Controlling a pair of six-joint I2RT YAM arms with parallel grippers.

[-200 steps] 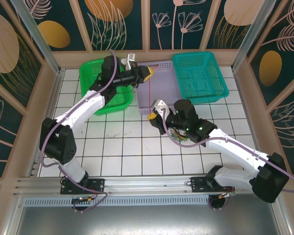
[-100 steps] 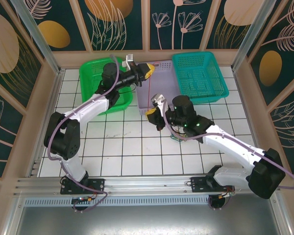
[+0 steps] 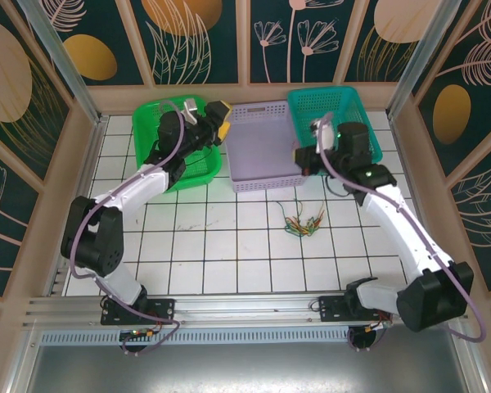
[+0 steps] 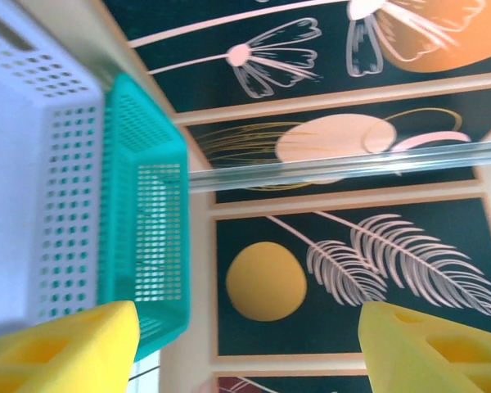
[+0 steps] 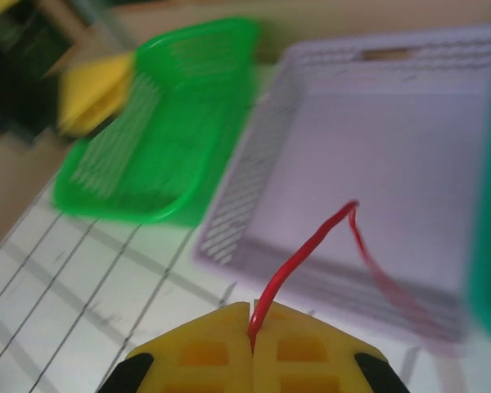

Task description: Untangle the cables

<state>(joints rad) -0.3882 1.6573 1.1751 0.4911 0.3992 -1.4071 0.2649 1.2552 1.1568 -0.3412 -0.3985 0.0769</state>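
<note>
My right gripper carries the red cable (image 5: 311, 237) outward over the teal basket's open bottom next and releases it there, since the cable hangs clear of the tangle.
A small tangle of thin green, yellow, red and orange cables (image 3: 303, 223) lies on the white tiles in front of the lilac basket (image 3: 262, 147). My right gripper (image 3: 303, 155) hangs at that basket's right edge. In the right wrist view the right gripper (image 5: 252, 327) is shut on a red cable (image 5: 311, 237), which arcs up from the pads and droops over the lilac basket (image 5: 376, 147). My left gripper (image 3: 222, 115) is raised between the green basket (image 3: 188, 184) and the lilac one. Its yellow fingers (image 4: 65, 344) stand wide apart with nothing between them.
A teal basket (image 3: 311, 102) stands at the back right against the lilac one, with the right forearm over it. The green basket (image 5: 180, 123) is at the back left. Patterned walls and an aluminium frame close in the tiled table.
The left gripper has opened, let go of the red cable and drawn back toward the green basket. The right arm has swung from mid-table to the back right, carrying the red cable.
</note>
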